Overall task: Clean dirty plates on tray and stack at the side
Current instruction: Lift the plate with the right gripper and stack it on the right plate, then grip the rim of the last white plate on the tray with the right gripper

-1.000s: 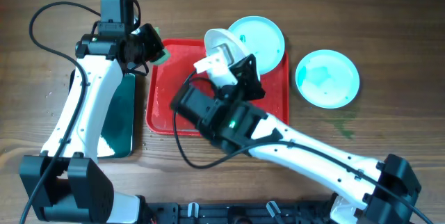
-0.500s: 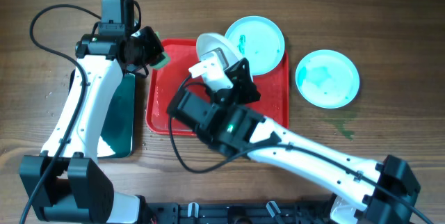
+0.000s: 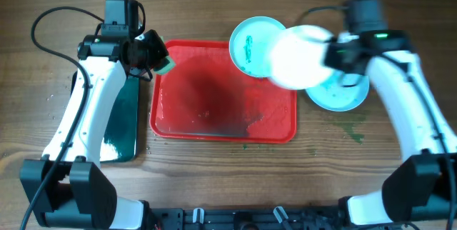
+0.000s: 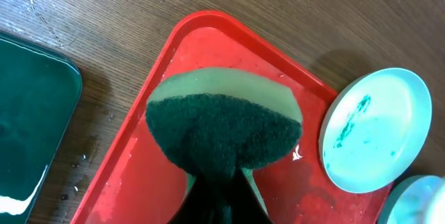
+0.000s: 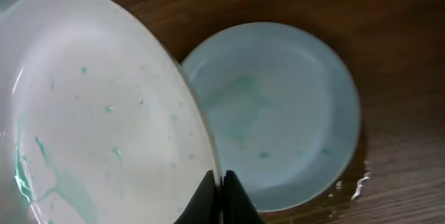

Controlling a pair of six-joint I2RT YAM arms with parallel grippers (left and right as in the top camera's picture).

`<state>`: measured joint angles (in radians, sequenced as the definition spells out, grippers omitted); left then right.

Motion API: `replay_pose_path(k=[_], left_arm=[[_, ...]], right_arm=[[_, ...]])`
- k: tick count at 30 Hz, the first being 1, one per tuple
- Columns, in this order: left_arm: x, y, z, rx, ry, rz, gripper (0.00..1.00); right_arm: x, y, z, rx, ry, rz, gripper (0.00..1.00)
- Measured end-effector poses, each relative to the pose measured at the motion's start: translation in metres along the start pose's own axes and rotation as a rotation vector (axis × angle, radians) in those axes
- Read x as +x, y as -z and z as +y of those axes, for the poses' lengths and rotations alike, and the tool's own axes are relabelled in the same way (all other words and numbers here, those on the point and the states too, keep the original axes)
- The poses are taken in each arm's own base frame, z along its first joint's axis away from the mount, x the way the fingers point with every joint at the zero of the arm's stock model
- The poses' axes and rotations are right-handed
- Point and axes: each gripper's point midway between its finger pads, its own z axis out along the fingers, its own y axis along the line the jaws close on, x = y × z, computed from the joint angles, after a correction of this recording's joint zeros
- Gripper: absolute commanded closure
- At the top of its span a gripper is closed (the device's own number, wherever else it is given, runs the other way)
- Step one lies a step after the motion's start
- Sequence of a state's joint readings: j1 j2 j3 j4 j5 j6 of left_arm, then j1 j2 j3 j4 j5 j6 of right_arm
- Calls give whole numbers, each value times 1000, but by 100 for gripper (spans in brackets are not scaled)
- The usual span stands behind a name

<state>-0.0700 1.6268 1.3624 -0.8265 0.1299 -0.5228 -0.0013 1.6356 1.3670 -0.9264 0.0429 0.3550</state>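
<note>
My right gripper should lower the white plate (image 3: pixel 298 58) to the right in the overhead view and let it go on the wiped cyan plate (image 3: pixel 346 94), because that one is off the tray.
The red tray (image 3: pixel 214 126) lies mid-table and also shows in the left wrist view (image 4: pixel 139 161). A pale cyan plate with a teal smear (image 3: pixel 250 44) rests on its far right corner and shows in the left wrist view (image 4: pixel 375 130). My right gripper (image 3: pixel 332 53) is shut on the rim of a white plate (image 3: pixel 298 58), held tilted above the table. In the right wrist view the jaws (image 5: pixel 222 182) pinch that plate (image 5: pixel 104 113), which carries faint teal specks. A wiped cyan plate (image 3: pixel 346 94) (image 5: pixel 278 113) lies on the table beneath. My left gripper (image 3: pixel 153 55) (image 4: pixel 221 186) is shut on a green sponge (image 4: pixel 222 123) over the tray's far left corner.
A black basin with green inside (image 3: pixel 125 119) (image 4: pixel 28 113) stands left of the tray. Green smudges (image 3: pixel 353 131) mark the wood near the right plate. A cable (image 3: pixel 43 23) loops behind the left arm.
My right arm has swung from over the tray to the right, carrying the white plate above the plate on the table. The left arm and sponge have not moved.
</note>
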Motion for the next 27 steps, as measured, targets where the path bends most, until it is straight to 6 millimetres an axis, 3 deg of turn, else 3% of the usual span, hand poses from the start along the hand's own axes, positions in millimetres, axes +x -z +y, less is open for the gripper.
replay_pose_path(k=[2,6,8,9,10,13,16,18,20,23,26,27], left_arm=[[0,0,0,0,0,0,96],[0,0,0,1,0,-1,96],[-1,0,0,2,0,-3,96],[-1,0,0,2,0,-3,96],[-1,0,0,2,0,-3,96],[-1,0,-1,2,0,-3,96],[-1,0,-1,3,-1,-4,96],[-3,0,-2,7,-1,-10,96],[-4,0,-3,11,-2,-16,96],[-4,0,-3,11,1,-16,96],[-4,0,-3,11,2,-16,96],[-4,0,-3,11,2,-16,96]], right_arm=[[-5,-10,-47,28,-127,7,96],[13,-32,-105,71,-277,49,96],[23,-40,-116,82,-305,66,95],[27,-44,-118,83,-309,72,89],[29,-48,-117,79,-309,71,72],[35,-57,-113,57,-310,73,56],[29,-58,-99,-21,-305,59,53],[30,-57,-79,-90,-279,71,50],[29,-54,-59,-130,-230,78,40],[5,-35,3,-223,-66,4,32],[-6,-16,72,-318,80,-91,37],[-4,-15,83,-330,99,-97,38]])
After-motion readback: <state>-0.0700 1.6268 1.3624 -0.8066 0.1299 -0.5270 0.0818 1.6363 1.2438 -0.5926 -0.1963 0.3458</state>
